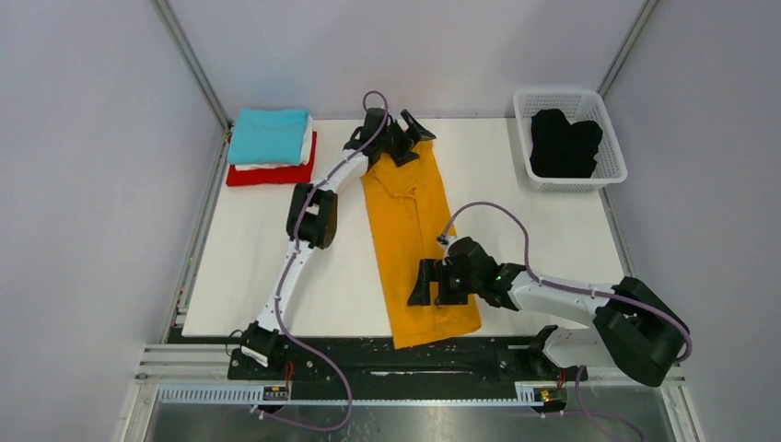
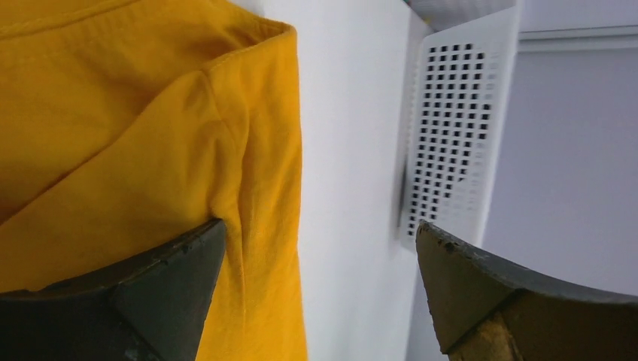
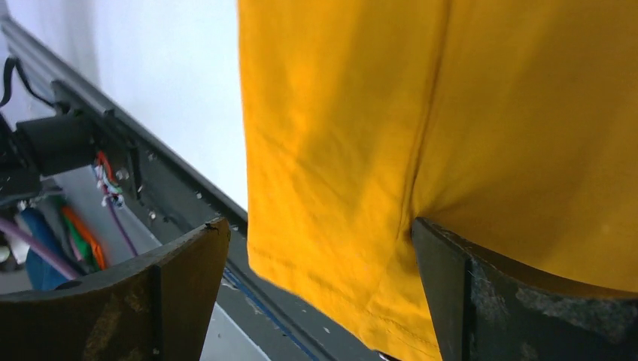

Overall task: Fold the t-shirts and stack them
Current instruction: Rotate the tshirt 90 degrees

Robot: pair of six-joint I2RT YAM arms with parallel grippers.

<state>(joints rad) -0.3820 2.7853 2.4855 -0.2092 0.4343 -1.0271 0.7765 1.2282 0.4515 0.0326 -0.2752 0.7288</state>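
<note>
My right gripper will next move back and down, to its right in the top view, to the t-shirt hem's basket-side corner, as the folded t-shirt lies long.
The orange-yellow t-shirt lies folded lengthwise as a long strip down the middle of the table. My left gripper is open over its far end; the shoulder edge shows between the jaws. My right gripper is open over the near part; the hem hangs over the table's front edge. A stack of folded teal, white and red shirts sits at the far left. A black shirt lies in the basket.
The white mesh basket stands at the far right corner and shows in the left wrist view. The black front rail with cables runs along the near edge. Grey walls enclose the table.
</note>
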